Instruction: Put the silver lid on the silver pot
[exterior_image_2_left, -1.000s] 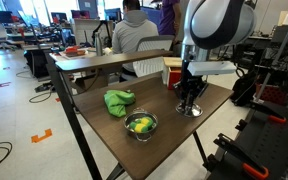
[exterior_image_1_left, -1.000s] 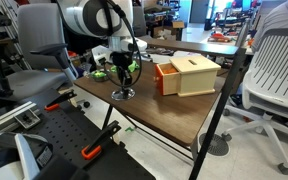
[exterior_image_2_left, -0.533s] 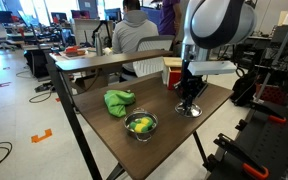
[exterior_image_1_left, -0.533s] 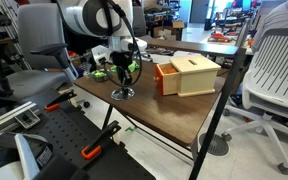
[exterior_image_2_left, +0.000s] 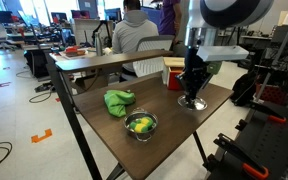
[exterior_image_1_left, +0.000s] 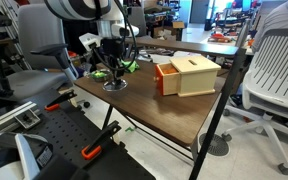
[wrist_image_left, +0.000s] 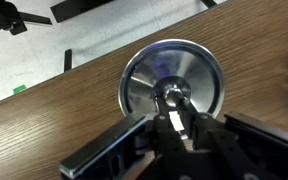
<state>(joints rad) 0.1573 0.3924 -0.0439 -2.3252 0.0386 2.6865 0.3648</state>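
My gripper should carry the lid over the pot's open rim (exterior_image_2_left: 140,121) next, go down and release the knob. The rim is to the right of my gripper in the wrist view.
My gripper (wrist_image_left: 172,112) is shut on the knob of the silver lid (wrist_image_left: 172,72), a shiny round disc, and holds it just above the brown table. In both exterior views the gripper (exterior_image_1_left: 113,74) (exterior_image_2_left: 193,88) points straight down with the lid (exterior_image_1_left: 115,86) (exterior_image_2_left: 193,103) under it. The silver pot (exterior_image_2_left: 140,125) stands near the table's corner, well apart from the lid, with a yellow-green thing inside it. In the exterior view with the white chair the pot is visible just to the left of the gripper.
A green cloth (exterior_image_2_left: 119,100) lies next to the pot. A tan and orange wooden box (exterior_image_1_left: 189,75) (exterior_image_2_left: 172,72) stands on the table (exterior_image_1_left: 174,110) beside the gripper. Office chairs and a seated person surround the table.
The arm has risen and the gripper has lifted the lid a little off the table and shifted it sideways. The pot, cloth and box have not moved.
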